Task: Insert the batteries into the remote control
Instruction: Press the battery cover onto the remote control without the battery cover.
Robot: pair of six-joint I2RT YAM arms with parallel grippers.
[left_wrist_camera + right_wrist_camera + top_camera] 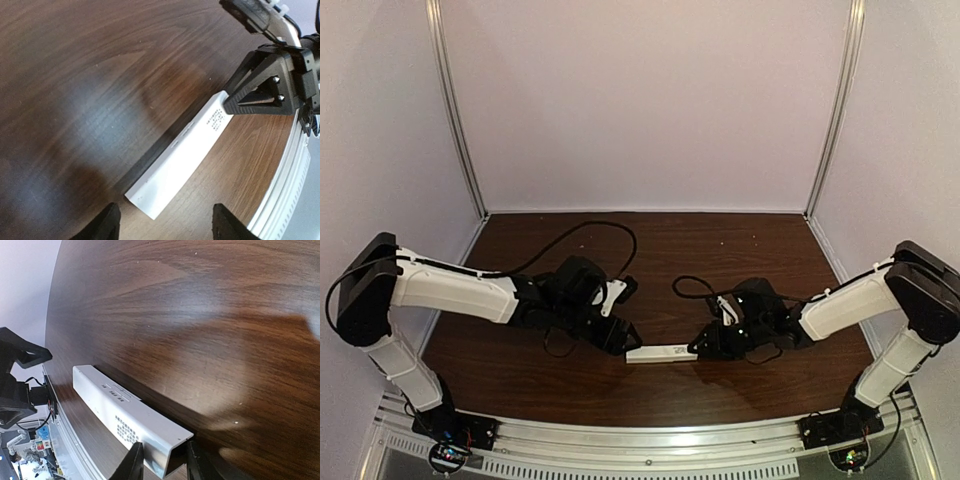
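Note:
My left gripper moves down onto the remote's loose end (152, 197) next, which lies below and just ahead of its fingers. It turns because the bar (185, 147) slants in the wrist view.
The remote control (662, 353) is a slim white bar lying on the dark wood table between my two grippers. My right gripper (698, 350) is shut on its right end; in the right wrist view both fingers (134, 462) clamp the open end of the remote (125, 412). My left gripper (628, 340) is open just off the remote's left end. In the left wrist view the bar (185, 147) lies a little ahead of the gap between my left gripper's (165, 222) fingertips, without contact. The batteries are out of view.
A metal rail (650, 440) runs along the table's near edge, close to the remote; it also shows in the left wrist view (285, 190). Black cables (590, 228) loop over the table behind the arms. Pale walls enclose the table on three sides.

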